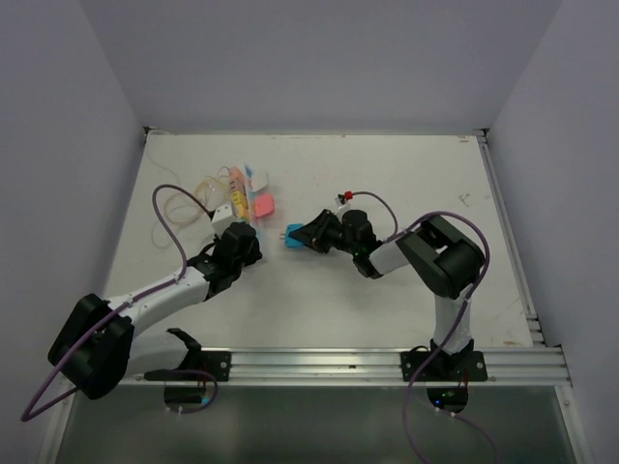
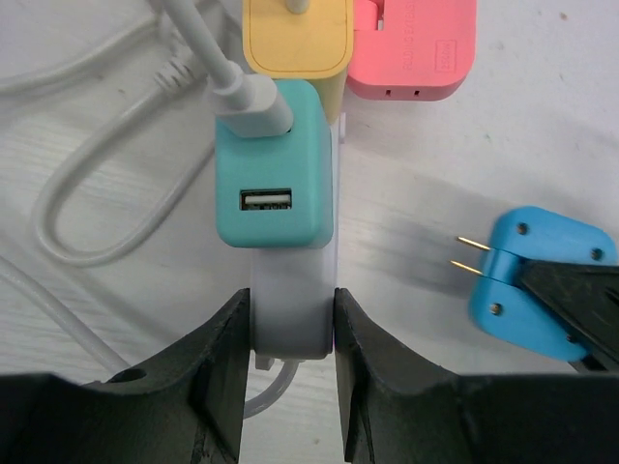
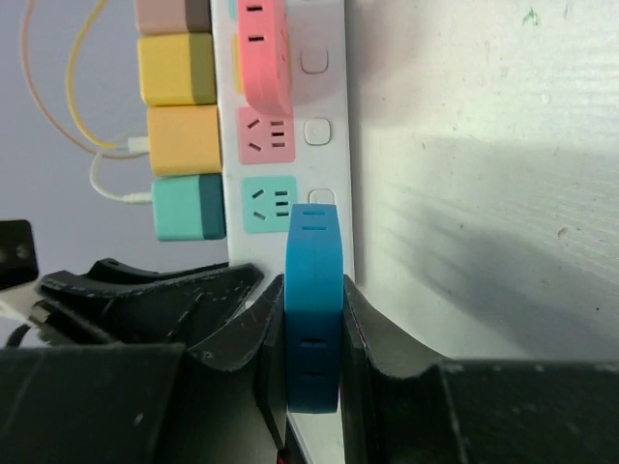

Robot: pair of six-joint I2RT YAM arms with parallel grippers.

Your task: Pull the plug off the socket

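Observation:
I will move the blue plug outward in my right gripper next, away from the power strip and down onto the table, as its prongs are away from the strip.
The socket, a long white power strip, lies on the table at the back left, with pastel outlet faces showing in the right wrist view. My left gripper is shut on the strip's near white end. My right gripper is shut on a blue plug. In the left wrist view the blue plug hangs to the right of the strip, its two brass prongs bare and clear of it. In the top view the plug sits a short gap right of the left gripper.
A teal USB adapter, a yellow adapter and a pink plug stay in the strip. White and orange cables loop left of it.

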